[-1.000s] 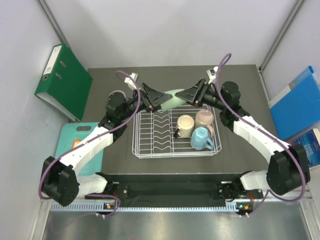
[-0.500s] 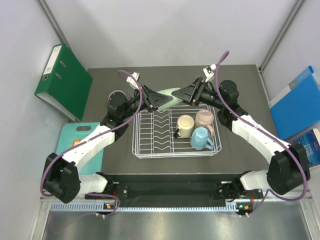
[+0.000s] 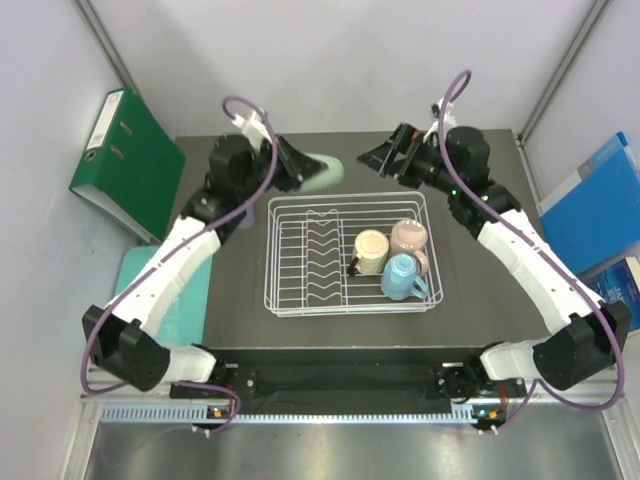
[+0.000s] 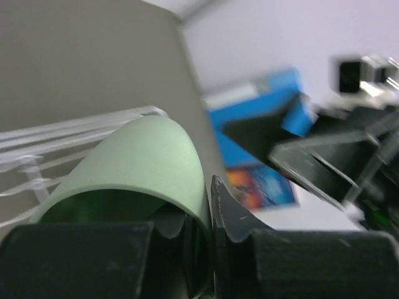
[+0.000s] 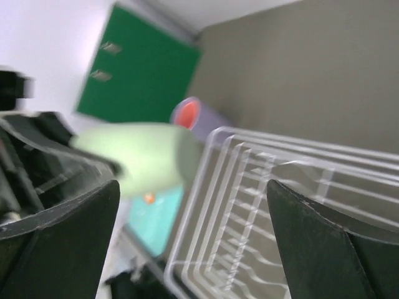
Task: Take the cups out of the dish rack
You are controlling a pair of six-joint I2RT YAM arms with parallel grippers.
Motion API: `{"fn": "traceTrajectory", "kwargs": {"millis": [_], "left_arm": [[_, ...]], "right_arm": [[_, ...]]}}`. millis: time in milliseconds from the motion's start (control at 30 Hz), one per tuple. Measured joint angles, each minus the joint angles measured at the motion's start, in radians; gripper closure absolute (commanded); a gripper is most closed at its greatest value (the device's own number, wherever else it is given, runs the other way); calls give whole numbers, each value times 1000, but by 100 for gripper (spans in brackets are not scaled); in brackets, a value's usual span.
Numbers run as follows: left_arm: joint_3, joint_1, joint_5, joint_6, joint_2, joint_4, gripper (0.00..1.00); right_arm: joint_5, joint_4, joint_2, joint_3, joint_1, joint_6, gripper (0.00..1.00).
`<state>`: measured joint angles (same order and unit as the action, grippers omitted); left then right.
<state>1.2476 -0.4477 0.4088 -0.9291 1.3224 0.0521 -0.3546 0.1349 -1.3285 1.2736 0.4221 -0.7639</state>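
Note:
My left gripper should next carry the sideways mint cup over the lavender cup [image 5: 190,115] beside the rack, turn it upright and lower it inside.
My left gripper [image 3: 303,170] is shut on the rim of a mint green cup [image 3: 320,172], held sideways in the air beyond the far left corner of the white wire dish rack [image 3: 350,198]. In the left wrist view one finger is inside the mint cup [image 4: 143,162] and one outside, with the gripper [image 4: 201,218] pinching the wall. My right gripper [image 3: 380,158] stands open and empty to the right of that cup. A cream cup [image 3: 370,250], a pink cup [image 3: 408,238] and a light blue cup [image 3: 403,277] sit in the rack's right half. A lavender cup [image 5: 190,115] rests on the table beside the rack [image 5: 249,134].
A green binder [image 3: 125,160] leans at the far left and a blue folder [image 3: 595,205] lies at the right. A teal board [image 3: 195,310] lies left of the dark mat. Upright prongs [image 3: 320,245] fill the rack's middle.
The left gripper closed on the mint cup and carried it up and to the left. The right gripper let go of it, opened wide and drew back to the right.

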Motion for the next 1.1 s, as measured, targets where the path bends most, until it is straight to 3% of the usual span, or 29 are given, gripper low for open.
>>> {"fn": "traceTrajectory", "kwargs": {"millis": [233,400,533,767,1100], "left_arm": [[438,68,-363,226,194,487,100],[600,76,-603,317,356,756,100],[655,98,-719,367,456,893,100],[702,171,-785,402,517,992,100],[734,214,-764,405,568,984,100]], "right_arm": [[305,312,-2,189,0,166,0],[407,444,-5,187,0,211,0],[444,489,-5,186,0,239,0],[457,513,-4,167,0,264,0],[446,520,-3,132,0,278,0]]}}
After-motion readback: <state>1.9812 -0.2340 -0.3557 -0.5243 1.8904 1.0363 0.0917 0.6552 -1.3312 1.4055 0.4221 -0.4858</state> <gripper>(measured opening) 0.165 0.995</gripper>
